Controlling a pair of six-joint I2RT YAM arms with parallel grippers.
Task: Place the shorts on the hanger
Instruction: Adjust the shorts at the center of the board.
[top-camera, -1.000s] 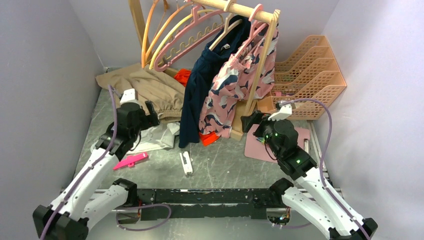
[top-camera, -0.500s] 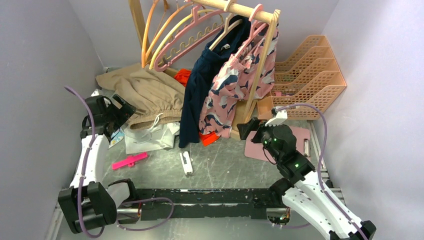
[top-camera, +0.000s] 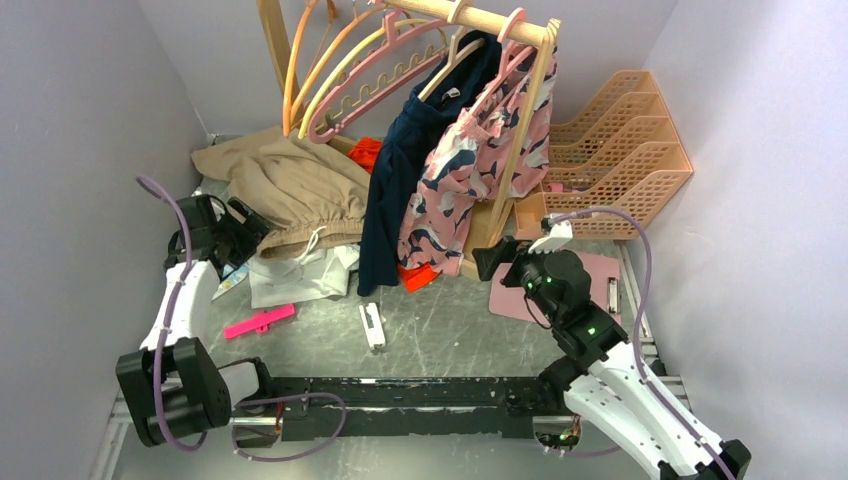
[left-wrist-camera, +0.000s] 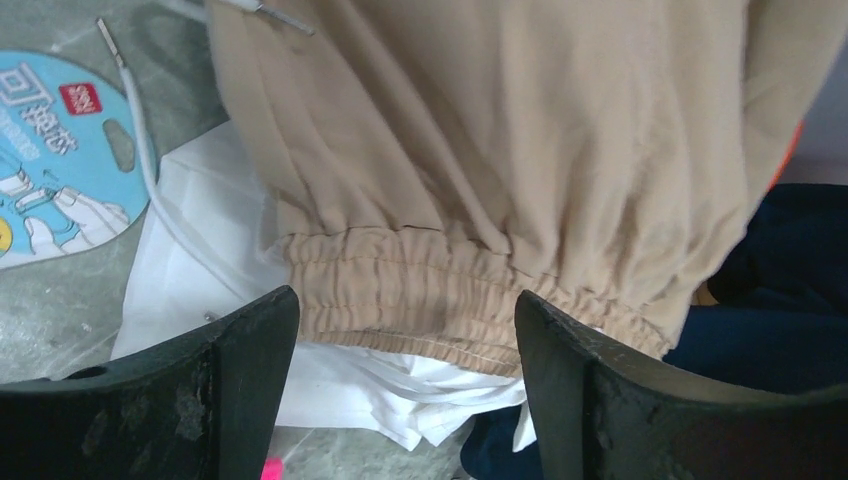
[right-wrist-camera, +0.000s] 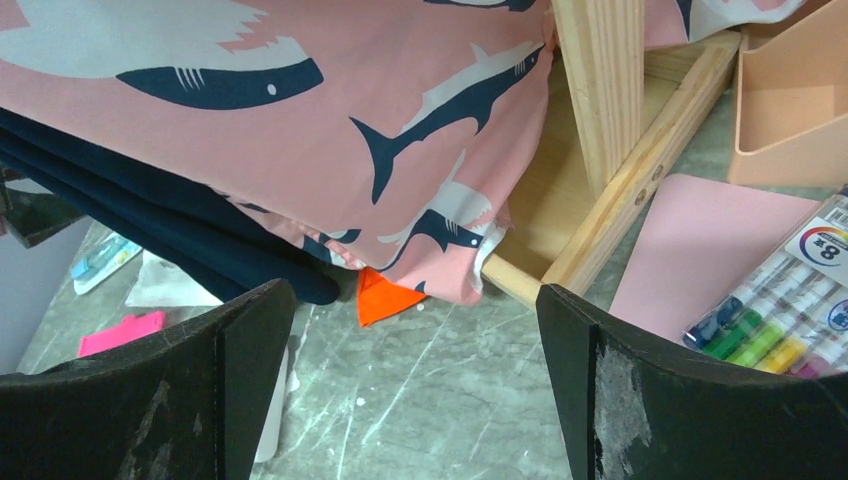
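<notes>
The robot's right gripper should next swing to the left in the top view and turn its fingers toward the shorts' gathered waistband (top-camera: 302, 240), as that lies past the navy garment from the gripper.
The tan shorts (top-camera: 290, 185) lie crumpled on the table at the back left, under the rack. Their gathered waistband (left-wrist-camera: 430, 290) faces my left gripper, with the white drawstring (top-camera: 308, 245) hanging off it. The pink hanger (top-camera: 385, 85) hangs empty on the wooden rail, above and to the right of the shorts. My left gripper (top-camera: 245, 222) is open and empty just left of the waistband; in the left wrist view (left-wrist-camera: 402, 300) the waistband fills the gap between the jaws. My right gripper (top-camera: 490, 258) is open and empty over bare table (right-wrist-camera: 415, 295), in front of the hanging clothes.
A navy garment (top-camera: 400, 180) and a pink shark-print garment (top-camera: 470, 170) hang on the rack. Orange (top-camera: 292, 70) and yellow (top-camera: 340, 60) hangers hang left of the pink one. White cloth (top-camera: 300, 275), pink clip (top-camera: 260, 322), white clip (top-camera: 372, 325), pink pad (top-camera: 590, 270), peach file rack (top-camera: 610, 150).
My left arm has moved lower and a little left and its open gripper now faces the shorts' waistband from the left. My right gripper has shifted slightly left.
</notes>
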